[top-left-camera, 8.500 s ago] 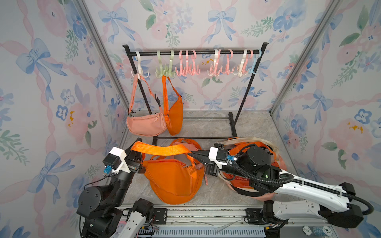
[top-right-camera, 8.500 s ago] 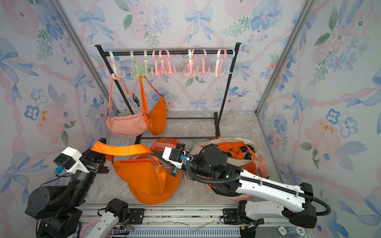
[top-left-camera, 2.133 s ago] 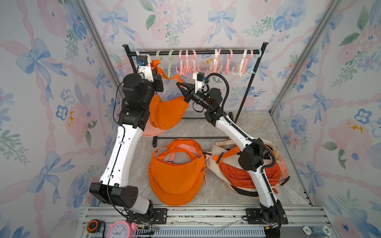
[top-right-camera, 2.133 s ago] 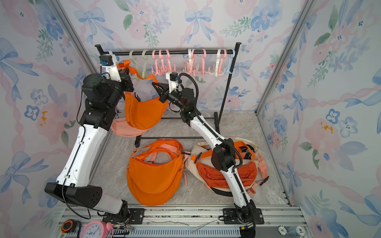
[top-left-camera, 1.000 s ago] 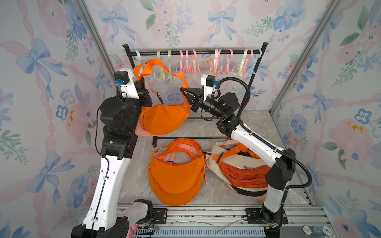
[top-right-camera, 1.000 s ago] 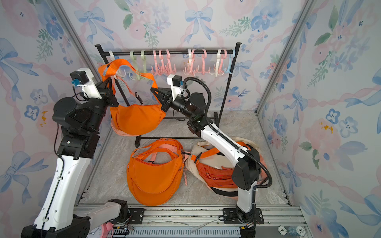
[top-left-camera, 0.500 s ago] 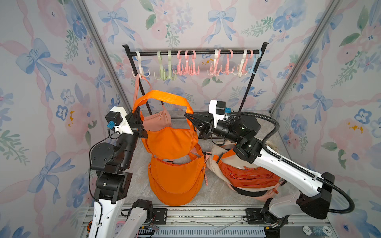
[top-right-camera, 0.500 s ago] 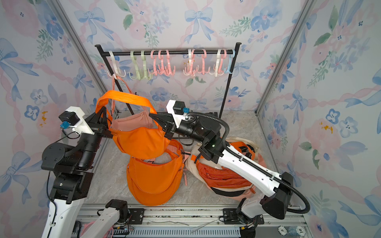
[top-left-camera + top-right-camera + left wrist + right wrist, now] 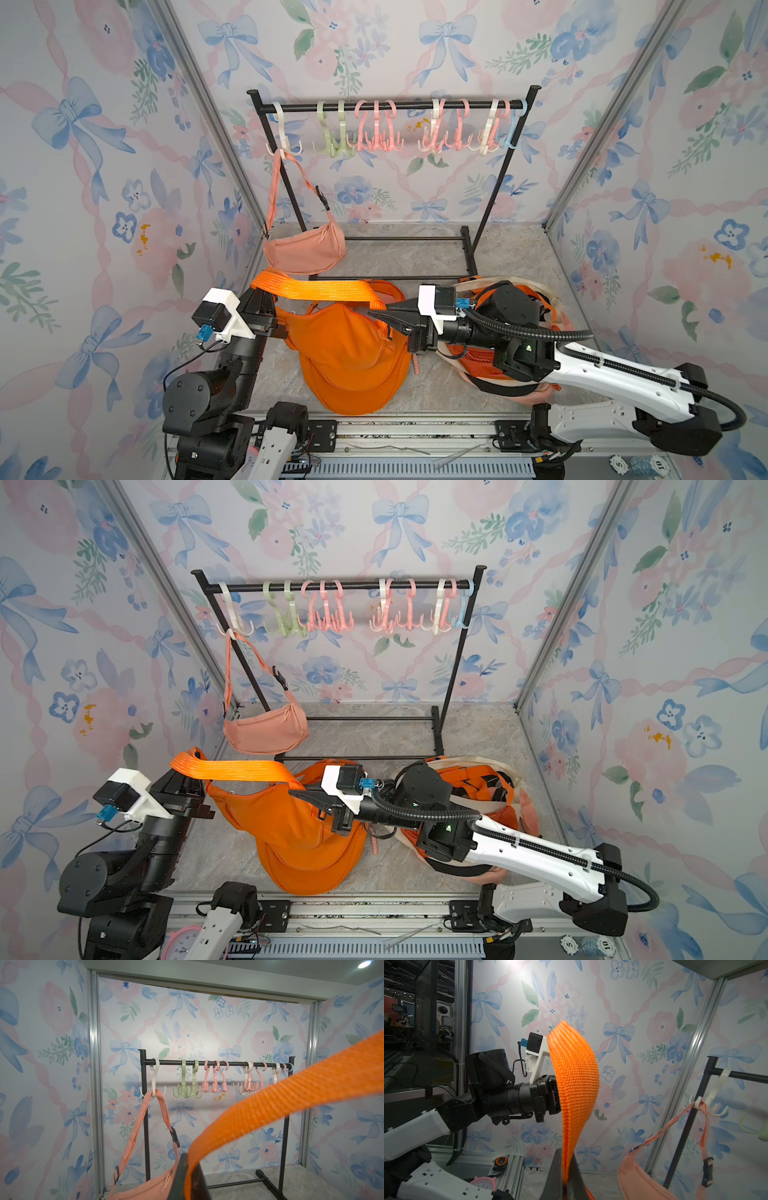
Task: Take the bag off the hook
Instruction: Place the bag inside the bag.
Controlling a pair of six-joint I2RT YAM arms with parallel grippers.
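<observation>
The robot's left gripper will next go down and in toward the second orange bag on the floor to let go of the strap, since the bag's body still hangs above that second bag.
Both grippers hold the orange bag (image 9: 345, 332) by its wide orange strap (image 9: 316, 289), which stretches level between them, low at the front. My left gripper (image 9: 268, 299) is shut on the strap's left end (image 9: 270, 1103), and its jaws (image 9: 188, 1159) pinch the webbing. My right gripper (image 9: 372, 311) is shut on the strap's right end (image 9: 575, 1076), webbing clamped between its jaws (image 9: 565, 1153). The bag's body hangs above a second orange bag (image 9: 353, 386) on the floor. The green hooks (image 9: 332, 141) on the rack bar (image 9: 395, 106) are bare.
A salmon-pink bag (image 9: 305, 251) hangs from the white hook (image 9: 282, 141) at the rack's left end. A heap of orange and cream bags (image 9: 519, 291) lies under my right arm. The rack's base bars (image 9: 395, 239) cross the floor behind. A pink clock (image 9: 183, 941) sits at the front rail.
Both arms have come down and forward with the orange bag. Its strap, arched high half a second ago, now lies flat between the grippers, and the body hangs above the floor bag.
</observation>
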